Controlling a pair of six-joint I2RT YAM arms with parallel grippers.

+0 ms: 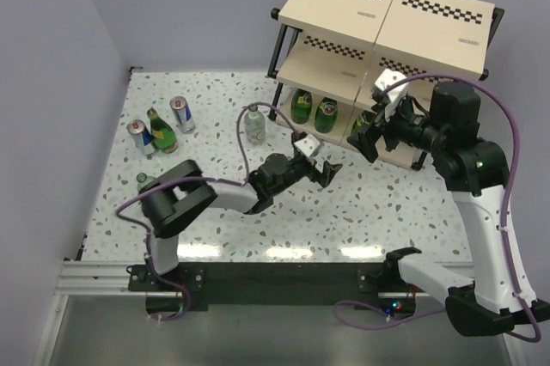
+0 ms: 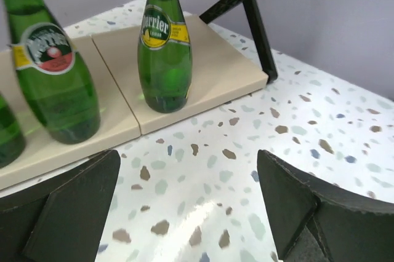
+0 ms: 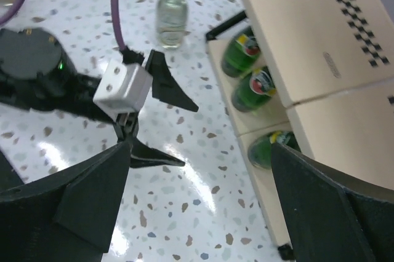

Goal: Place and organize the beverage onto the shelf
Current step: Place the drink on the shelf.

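I should next raise my left gripper to the left in the top view and tip it down onto the green bottle's cap between the cans. The green bottle is standing off the shelf (image 1: pixel 388 14).
The shelf (image 1: pixel 388 14) stands at the back right. Three green bottles (image 1: pixel 301 106) (image 1: pixel 326 114) (image 1: pixel 365 120) stand on its bottom board (image 2: pixel 215 71). They fill the left wrist view as a right bottle (image 2: pixel 163 47), a middle bottle (image 2: pixel 55 71) and a left one (image 2: pixel 6 133) cut off by the edge. My left gripper (image 1: pixel 326 170) (image 2: pixel 191 206) is open and empty over the table just in front of them. My right gripper (image 1: pixel 365 138) (image 3: pixel 200 206) hangs open and empty by the shelf front. A clear bottle (image 1: pixel 255 124) (image 3: pixel 171 16) stands left of the shelf.
At the left stand two blue-and-silver cans (image 1: pixel 181 113) (image 1: pixel 140 137), a green bottle (image 1: pixel 161 130) and a clear bottle (image 1: pixel 146 182) partly behind the left arm. The left gripper (image 3: pixel 184 133) lies low under the right one. Walls close the table on the left and at the back.
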